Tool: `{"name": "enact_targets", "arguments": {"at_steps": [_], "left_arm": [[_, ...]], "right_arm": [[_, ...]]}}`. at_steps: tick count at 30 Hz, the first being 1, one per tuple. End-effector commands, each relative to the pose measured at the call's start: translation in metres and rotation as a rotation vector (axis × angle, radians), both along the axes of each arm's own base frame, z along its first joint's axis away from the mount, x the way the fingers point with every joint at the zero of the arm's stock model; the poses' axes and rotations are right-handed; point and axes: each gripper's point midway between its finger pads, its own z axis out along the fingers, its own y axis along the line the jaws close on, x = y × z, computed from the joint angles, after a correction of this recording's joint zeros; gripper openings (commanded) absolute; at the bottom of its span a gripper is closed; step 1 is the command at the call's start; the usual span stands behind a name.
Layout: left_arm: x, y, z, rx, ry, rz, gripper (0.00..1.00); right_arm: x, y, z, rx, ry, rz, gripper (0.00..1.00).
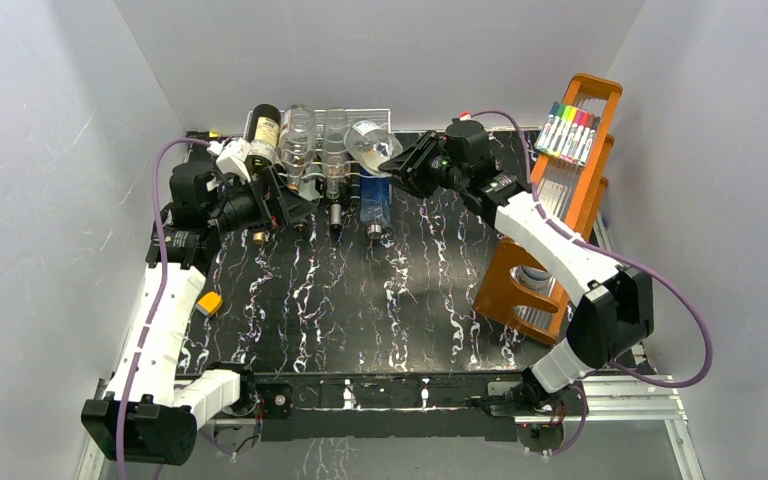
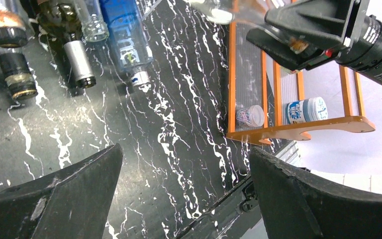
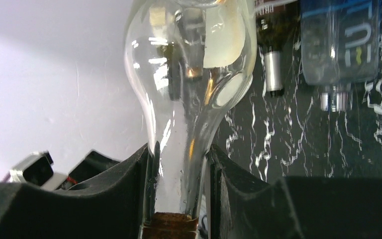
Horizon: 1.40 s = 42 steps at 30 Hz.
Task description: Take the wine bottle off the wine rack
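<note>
Next, my right gripper draws back and down to hand the bottle over to my left gripper, which is open and empty.
The silver wire wine rack [image 1: 358,114] stands at the back middle of the table and holds several bottles, among them a dark labelled one [image 1: 263,134] and a blue one [image 1: 375,196]. My right gripper [image 1: 407,163] is shut on the neck of a clear corked wine bottle [image 1: 370,140] at the rack's right end. The bottle is tilted, and I cannot tell whether it touches the rack. In the right wrist view the neck [image 3: 179,164] sits between my fingers [image 3: 124,184]. My left gripper [image 1: 285,203] is open and empty in front of the rack's left part; it also shows in the left wrist view [image 2: 184,167].
A tall orange wooden rack [image 1: 550,215] with coloured markers [image 1: 570,130] stands at the right, with small cups [image 2: 306,110] on its lower shelf. A small orange object [image 1: 208,303] lies at the table's left. White walls close in at the back and sides.
</note>
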Motion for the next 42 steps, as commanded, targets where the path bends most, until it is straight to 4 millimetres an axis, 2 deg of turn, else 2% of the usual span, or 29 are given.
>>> {"name": "enact_targets", "arguments": {"at_steps": [1,6,10,16,20,28,32,36,39,42], "left_arm": [[0.001,-0.009,0.022,-0.021,-0.104,-0.083,0.98],[0.003,-0.021,0.028,0.002,-0.174,-0.151,0.98],[0.002,-0.037,0.024,0.022,-0.196,-0.203,0.98],[-0.01,-0.075,0.003,0.073,-0.205,-0.309,0.98],[-0.022,-0.089,-0.001,0.103,-0.303,-0.386,0.97],[-0.058,-0.117,-0.016,0.161,-0.606,-0.627,0.98],[-0.061,-0.143,-0.018,0.164,-0.722,-0.71,0.98],[-0.071,-0.179,-0.025,0.117,-0.788,-0.807,0.98],[-0.085,-0.201,-0.041,0.112,-0.809,-0.907,0.98],[-0.09,-0.209,-0.066,0.172,-0.851,-0.96,0.98]], "right_arm": [[-0.05,0.0,0.138,0.21,-0.332,0.178,0.0],[-0.084,-0.004,0.121,0.177,-0.241,0.285,0.0],[-0.109,-0.008,0.108,0.148,-0.173,0.366,0.0],[-0.131,-0.017,0.072,0.031,-0.061,0.443,0.0],[-0.143,-0.023,0.046,-0.063,-0.004,0.517,0.0],[-0.159,-0.031,0.0,-0.263,0.035,0.642,0.0],[-0.16,-0.036,-0.017,-0.347,0.046,0.695,0.0],[-0.161,-0.046,-0.033,-0.45,0.035,0.73,0.0],[-0.16,-0.051,-0.041,-0.492,0.026,0.743,0.0],[-0.162,-0.054,-0.043,-0.508,0.008,0.772,0.0]]}}
